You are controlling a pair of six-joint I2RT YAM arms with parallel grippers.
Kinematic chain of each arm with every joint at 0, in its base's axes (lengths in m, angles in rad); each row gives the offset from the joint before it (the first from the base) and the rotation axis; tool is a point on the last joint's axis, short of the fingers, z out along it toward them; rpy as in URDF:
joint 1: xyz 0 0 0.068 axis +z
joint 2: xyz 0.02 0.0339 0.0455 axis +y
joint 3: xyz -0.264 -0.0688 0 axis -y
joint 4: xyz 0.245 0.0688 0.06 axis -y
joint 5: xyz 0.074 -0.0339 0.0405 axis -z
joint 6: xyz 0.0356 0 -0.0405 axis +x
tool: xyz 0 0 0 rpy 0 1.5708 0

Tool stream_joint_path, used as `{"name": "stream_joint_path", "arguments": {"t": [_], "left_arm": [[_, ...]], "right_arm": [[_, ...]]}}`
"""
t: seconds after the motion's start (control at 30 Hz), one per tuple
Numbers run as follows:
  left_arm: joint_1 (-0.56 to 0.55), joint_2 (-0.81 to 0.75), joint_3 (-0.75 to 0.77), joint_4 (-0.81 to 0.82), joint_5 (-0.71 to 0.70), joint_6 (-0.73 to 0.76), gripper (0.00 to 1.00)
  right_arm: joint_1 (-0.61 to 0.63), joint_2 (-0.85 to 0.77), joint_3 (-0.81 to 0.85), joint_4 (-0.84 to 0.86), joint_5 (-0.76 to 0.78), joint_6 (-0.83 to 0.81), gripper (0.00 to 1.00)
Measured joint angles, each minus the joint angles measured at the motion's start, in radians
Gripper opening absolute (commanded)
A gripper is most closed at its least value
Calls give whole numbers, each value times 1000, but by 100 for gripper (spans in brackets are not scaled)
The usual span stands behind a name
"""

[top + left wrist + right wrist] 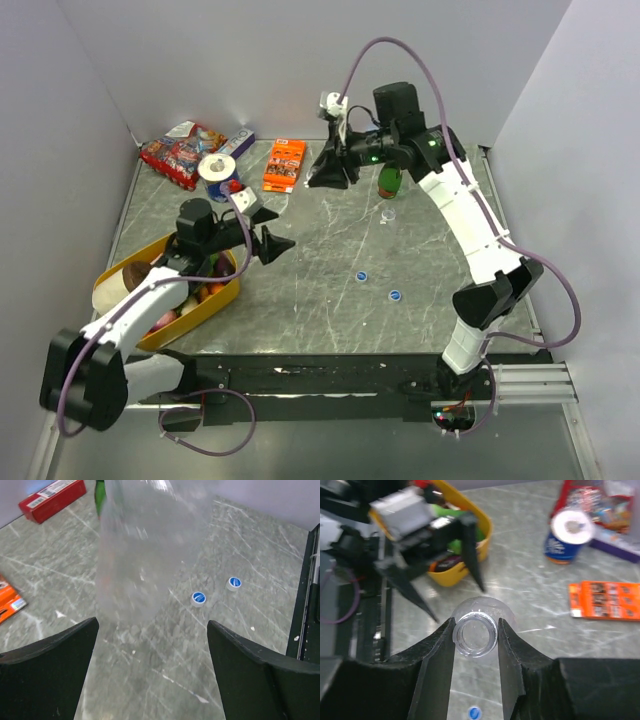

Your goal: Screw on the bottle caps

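Observation:
The bottle's neck is held and the bottle is right of my left gripper in the top view, so my left gripper should reach around its body next.
My right gripper (475, 624) is shut on the neck of a clear plastic bottle (475, 635), open mouth toward the wrist camera, held above the table at the back (332, 170). The same bottle shows as a big clear blur (145, 555) in front of my left gripper (152, 625), which is open and empty (275, 243). Two blue bottle caps (360, 276) (395, 295) lie on the table, also in the left wrist view (199, 598) (233, 583). A second clear bottle (388, 213) stands near the green glass bottle (390, 182).
A yellow tray (225, 295) with fruit sits at the left under my left arm. A tape roll on a blue can (217, 170), an orange packet (285, 165), a snack bag (180, 150) and a red box (52, 497) lie at the back.

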Motion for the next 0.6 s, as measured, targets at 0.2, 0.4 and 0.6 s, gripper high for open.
{"name": "stream_joint_path", "arguments": {"t": [0.2,0.4,0.6], "left_arm": [[-74,116,21,127,0,-39,96],[-103,182,53,186,14,-42,93],[-103,196,65,186,39,-17,83]], "right_arm": [[34,47,18,-73,-53,29,0],[46,72,37,-79,-83,68,0],[47,72,60,-83,-87,72,0]]}}
